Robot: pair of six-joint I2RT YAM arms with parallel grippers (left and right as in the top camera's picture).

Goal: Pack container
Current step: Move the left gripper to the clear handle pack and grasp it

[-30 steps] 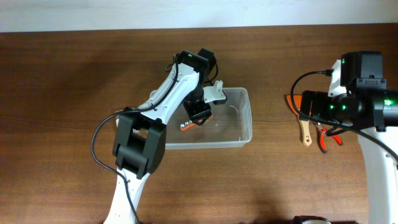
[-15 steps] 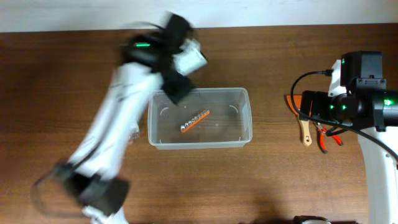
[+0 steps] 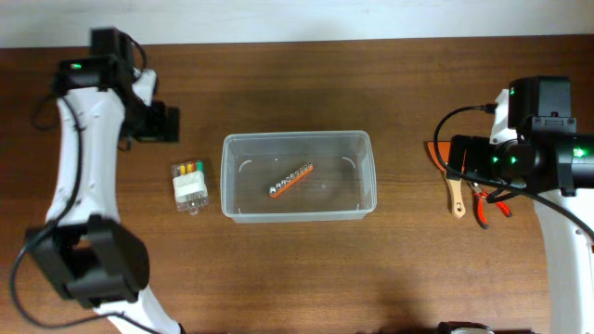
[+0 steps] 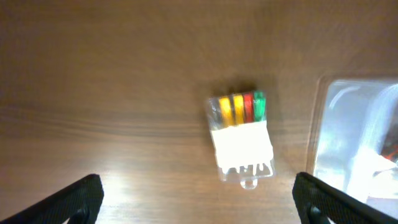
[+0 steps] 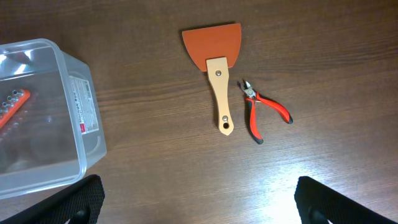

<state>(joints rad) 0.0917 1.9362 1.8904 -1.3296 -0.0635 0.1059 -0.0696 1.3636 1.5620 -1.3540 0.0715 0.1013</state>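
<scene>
The clear handle pack's coloured end is below my left gripper and to its right in the overhead view, so my left gripper needs to go down that way, with its fingers on both sides of the clear handle pack.
The container is a clear tub in the middle of the table. An orange bit holder lies inside it. A small clear handle pack with coloured handles lies just left of the tub. It also shows in the left wrist view, with the tub's edge to its right. My left gripper is open and empty, above the table behind the clear handle pack. My right gripper is open and empty, right of the tub.
An orange scraper with a wooden handle and red-handled pliers lie on the table at the right, under the right arm. They also show in the overhead view, scraper and pliers.
My left arm has swung out of the container to the far left, leaving the orange bit holder inside. The clear handle pack is now uncovered. The right arm has not moved.
</scene>
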